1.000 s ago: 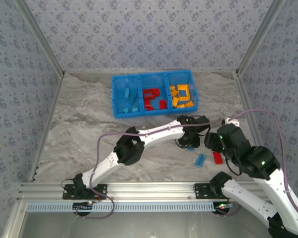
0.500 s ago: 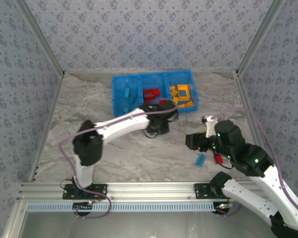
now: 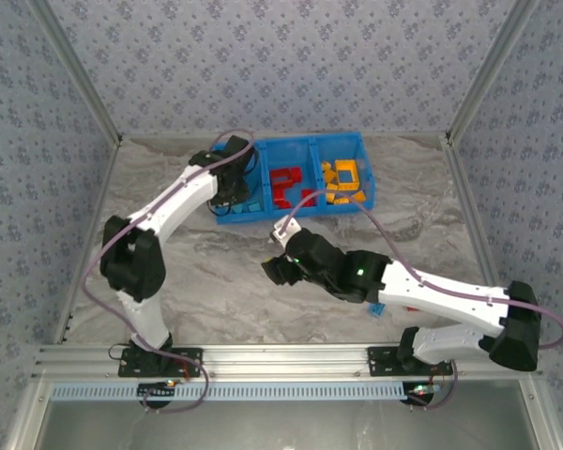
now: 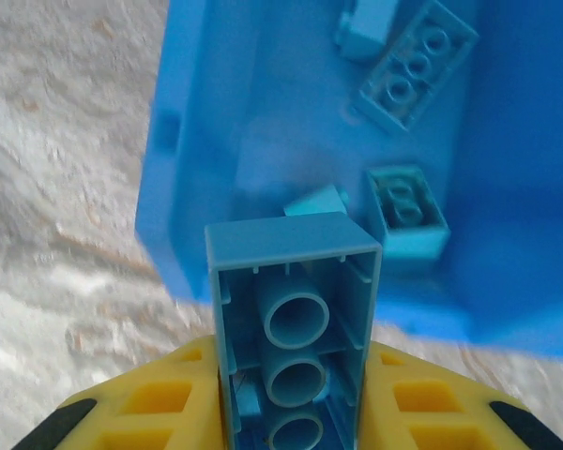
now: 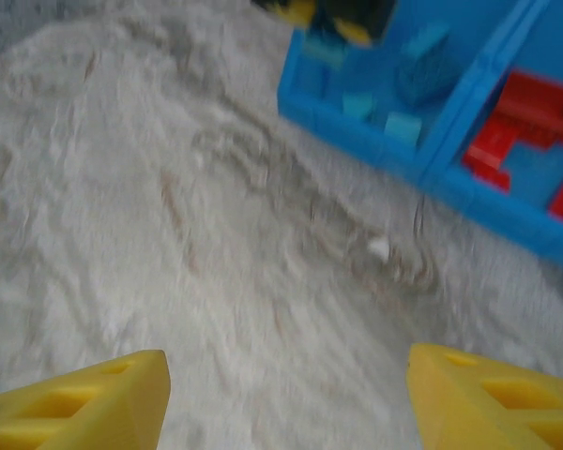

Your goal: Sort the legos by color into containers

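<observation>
I need to move my left gripper outward and down to let go of the brick over the blue bricks' compartment, because the bottom of the compartment is outward of and below my fingers.
My left gripper is shut on a light blue brick, whose hollow underside faces the camera. It hangs over the near edge of the left compartment of the blue bin, where other blue bricks lie. From above, the left gripper is at the bin; red legos fill the middle compartment and yellow-orange ones the right. My right gripper stands open over bare table, its fingers wide apart with nothing between them.
A small blue brick peeks out on the table beside the right forearm. The right arm stretches leftward across the near middle of the table. The bin lies ahead of the right gripper. Patterned walls enclose the marbled table.
The left arm has swung from the right-middle of the table to the bin's left compartment, carrying the blue brick. The right arm has swept left across the table, away from the loose bricks.
</observation>
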Controlling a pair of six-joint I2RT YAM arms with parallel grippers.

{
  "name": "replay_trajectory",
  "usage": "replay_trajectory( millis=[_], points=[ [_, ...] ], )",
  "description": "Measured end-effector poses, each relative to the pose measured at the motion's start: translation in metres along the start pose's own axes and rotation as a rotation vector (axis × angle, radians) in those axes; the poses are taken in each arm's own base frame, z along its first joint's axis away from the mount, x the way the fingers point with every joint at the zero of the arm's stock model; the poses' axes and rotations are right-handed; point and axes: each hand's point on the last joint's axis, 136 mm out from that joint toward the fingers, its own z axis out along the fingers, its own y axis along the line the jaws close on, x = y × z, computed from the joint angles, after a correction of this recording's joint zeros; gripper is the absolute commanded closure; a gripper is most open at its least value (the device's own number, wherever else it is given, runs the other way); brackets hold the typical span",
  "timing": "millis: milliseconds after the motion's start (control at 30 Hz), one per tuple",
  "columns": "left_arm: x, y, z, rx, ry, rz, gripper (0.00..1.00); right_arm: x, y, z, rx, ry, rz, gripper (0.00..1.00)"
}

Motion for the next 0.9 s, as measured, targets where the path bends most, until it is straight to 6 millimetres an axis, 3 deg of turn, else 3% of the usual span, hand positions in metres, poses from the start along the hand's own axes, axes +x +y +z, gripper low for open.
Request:
replay_trajectory(
  millis=[167,300,500,700,900],
  points=[
    [-0.028,-0.010,0.042,-0.067,-0.005,0.032,0.83,-0.024,0.007,0.034,0.055,-0.081,-0.041,0.28],
    [-0.045,-0.023,0.057,-0.094,-0.027,0.050,0.82,-0.032,0.011,0.046,0.073,-0.106,-0.038,0.28],
    [-0.053,-0.024,0.073,-0.150,-0.038,0.064,0.77,-0.036,0.013,0.044,0.080,-0.126,-0.027,0.28],
    [-0.042,-0.018,0.084,-0.187,-0.001,0.077,0.48,-0.036,0.003,0.032,0.103,-0.145,0.021,0.27],
    [-0.034,-0.021,0.077,-0.179,0.005,0.087,0.38,-0.032,-0.007,0.017,0.120,-0.150,0.058,0.27]
  ],
)
